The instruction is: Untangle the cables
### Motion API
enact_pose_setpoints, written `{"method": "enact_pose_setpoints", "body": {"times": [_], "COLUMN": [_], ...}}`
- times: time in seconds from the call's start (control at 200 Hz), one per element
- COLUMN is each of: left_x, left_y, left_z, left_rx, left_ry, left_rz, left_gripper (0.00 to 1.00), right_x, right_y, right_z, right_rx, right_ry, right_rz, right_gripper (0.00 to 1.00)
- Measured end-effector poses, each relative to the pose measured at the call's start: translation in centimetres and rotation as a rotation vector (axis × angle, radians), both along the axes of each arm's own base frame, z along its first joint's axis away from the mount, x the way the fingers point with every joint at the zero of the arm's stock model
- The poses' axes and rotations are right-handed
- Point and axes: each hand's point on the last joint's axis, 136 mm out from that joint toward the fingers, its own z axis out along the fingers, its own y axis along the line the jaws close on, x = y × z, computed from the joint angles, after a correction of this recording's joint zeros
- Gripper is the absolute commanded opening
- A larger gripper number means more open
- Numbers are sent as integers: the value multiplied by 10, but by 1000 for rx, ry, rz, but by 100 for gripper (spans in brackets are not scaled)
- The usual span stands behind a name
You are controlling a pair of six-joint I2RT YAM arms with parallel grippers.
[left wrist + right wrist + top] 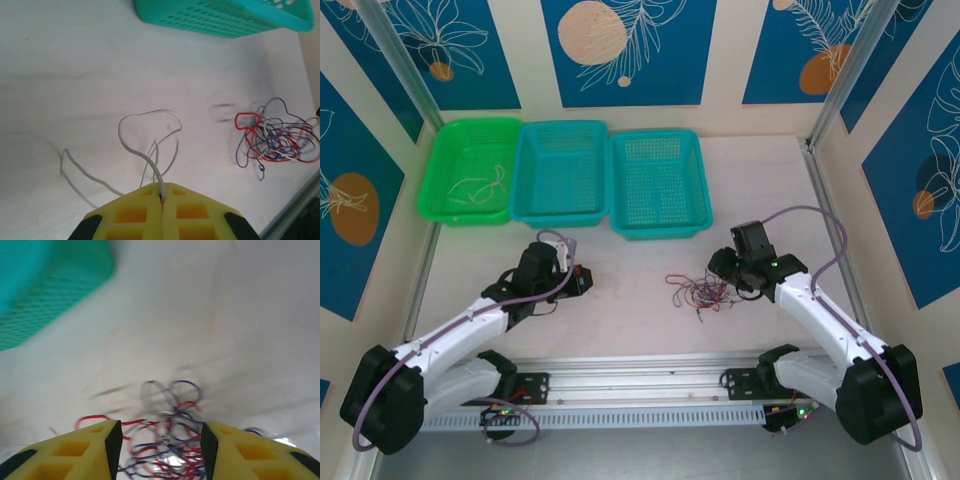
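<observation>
The left gripper will next lift the cream-white cable and swing it outward over the green basket (448,165) to let it go inside, because another white cable already lies there.
A tangle of red and dark thin cables (698,293) lies on the table's middle; in the left wrist view the tangle (276,138) sits at the right. My left gripper (163,196) is shut on a cream-white cable (145,155) that loops up from its yellow fingers. From above, the left gripper (582,279) sits left of the tangle. My right gripper (157,447) is open, its fingers straddling the blurred tangle (172,440). The right gripper (720,283) sits at the tangle's right edge. Another white cable (480,184) lies in the green basket (448,165).
Two teal baskets (560,172) (658,182) stand beside the green one along the back. The near teal basket's corner (220,17) shows above the left gripper. Frame posts rise at both sides, and an aluminium rail (640,385) runs along the near edge.
</observation>
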Motion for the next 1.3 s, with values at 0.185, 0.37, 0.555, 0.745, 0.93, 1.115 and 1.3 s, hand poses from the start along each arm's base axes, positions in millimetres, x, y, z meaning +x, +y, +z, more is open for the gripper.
{"method": "enact_pose_setpoints", "body": {"times": [0.185,0.37,0.555,0.745,0.93,1.115,1.3], "left_x": [4,28,77,144,206,241,265], "left_y": [-8,-7,19,69,131,211,275], "left_z": [64,179,264,279,263,228,189], "left_rx": [-48,-46,26,112,195,228,222], "left_ry": [-146,-407,-579,-585,-525,-420,-310], "left_rz": [-60,-54,74,260,438,621,743], "left_gripper": [0,0,0,0,0,0,0], "right_x": [14,16,12,8,2,-4,-10], "right_y": [25,40,46,49,48,43,37], "right_z": [31,19,17,30,50,58,59], "right_rx": [19,28,39,59,87,97,85], "right_ry": [-99,-54,-41,-79,-144,-169,-180], "right_rz": [114,171,193,210,207,199,186], "right_gripper": [49,49,49,49,50,50,50]}}
